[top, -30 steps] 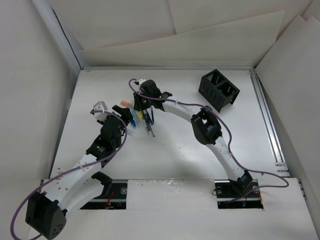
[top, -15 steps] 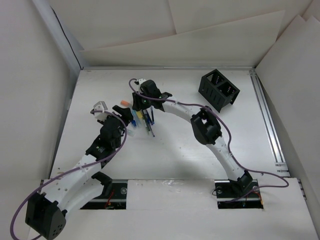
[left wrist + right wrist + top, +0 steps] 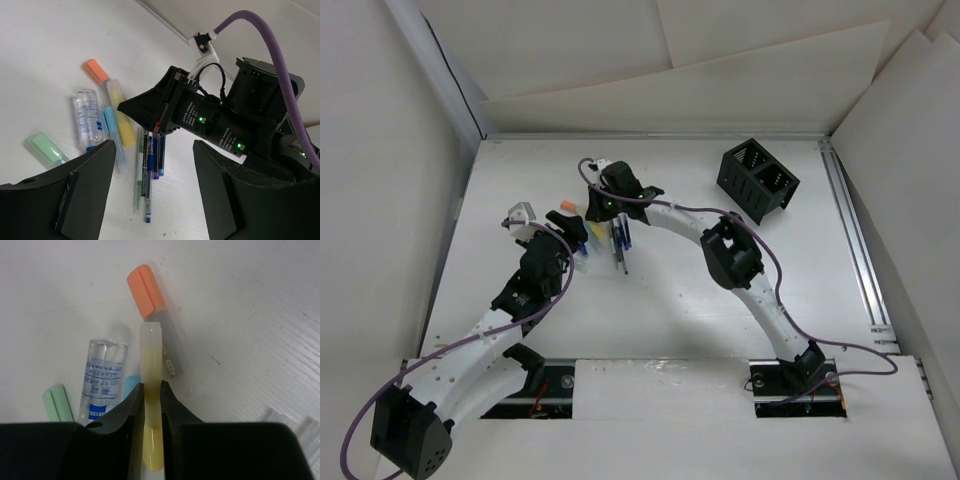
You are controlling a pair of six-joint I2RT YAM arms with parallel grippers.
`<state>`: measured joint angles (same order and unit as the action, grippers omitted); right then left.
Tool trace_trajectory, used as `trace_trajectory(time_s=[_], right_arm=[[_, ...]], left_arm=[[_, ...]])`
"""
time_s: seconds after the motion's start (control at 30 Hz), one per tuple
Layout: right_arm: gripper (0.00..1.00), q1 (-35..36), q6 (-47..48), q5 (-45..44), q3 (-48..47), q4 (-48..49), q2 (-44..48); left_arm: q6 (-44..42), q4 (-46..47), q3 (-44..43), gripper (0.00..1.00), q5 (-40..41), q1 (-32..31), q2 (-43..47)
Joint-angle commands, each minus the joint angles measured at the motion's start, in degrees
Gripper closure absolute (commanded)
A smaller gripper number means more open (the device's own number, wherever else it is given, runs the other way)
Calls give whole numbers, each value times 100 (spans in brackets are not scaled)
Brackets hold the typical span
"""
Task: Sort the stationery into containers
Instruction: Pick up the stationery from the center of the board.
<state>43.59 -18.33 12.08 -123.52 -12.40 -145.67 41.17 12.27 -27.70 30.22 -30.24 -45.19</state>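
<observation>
The opening of the organizer's far section [image 3: 752, 157] faces up. Next I need to swing my right gripper up and to the right in the top view over that section and let go of the highlighter.
My right gripper [image 3: 151, 386] is shut on a yellowish highlighter [image 3: 151, 350], which lies low over the white table. Beside it are an orange-capped marker [image 3: 145, 290], a clear bottle-like tube [image 3: 105, 380], a light blue piece [image 3: 131, 385] and a green piece [image 3: 57, 402]. In the left wrist view my left gripper [image 3: 155, 165] is open and empty, its jaws wide apart above a bundle of blue and dark pens [image 3: 149, 175]. The right gripper [image 3: 150, 107] sits over the yellowish highlighter [image 3: 120, 115] there. The black organizer [image 3: 758, 180] stands at the back right, tilted.
The pens [image 3: 618, 240] lie in front of the right gripper in the top view. My right arm's purple cable [image 3: 280, 75] arcs over the pile. A metal rail [image 3: 855, 250] runs along the table's right edge, and white walls close the back and sides.
My right gripper has hardly moved over the pile. The left arm has hardly moved.
</observation>
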Motion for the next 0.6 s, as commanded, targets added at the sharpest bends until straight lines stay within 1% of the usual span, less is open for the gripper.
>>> trace_trajectory(time_s=[0.0,0.07,0.27,0.4,0.57], right_arm=[[96,-17,-144,320,144,115,21],[100,-87,-214,462,328,325,169],[100,-202,-329,585,619,634,714],[100,-255,-329,585,909,976,1284],[100,-324,-329,585,1041,1029,1637]], left_arm=[[49,197,37,40,-33,18,141],[49,197,37,40,-33,18,142],[49,197,37,40,-33,18,194],[49,197,37,40,-33,18,195],[49,197,90,40,-33,18,247]])
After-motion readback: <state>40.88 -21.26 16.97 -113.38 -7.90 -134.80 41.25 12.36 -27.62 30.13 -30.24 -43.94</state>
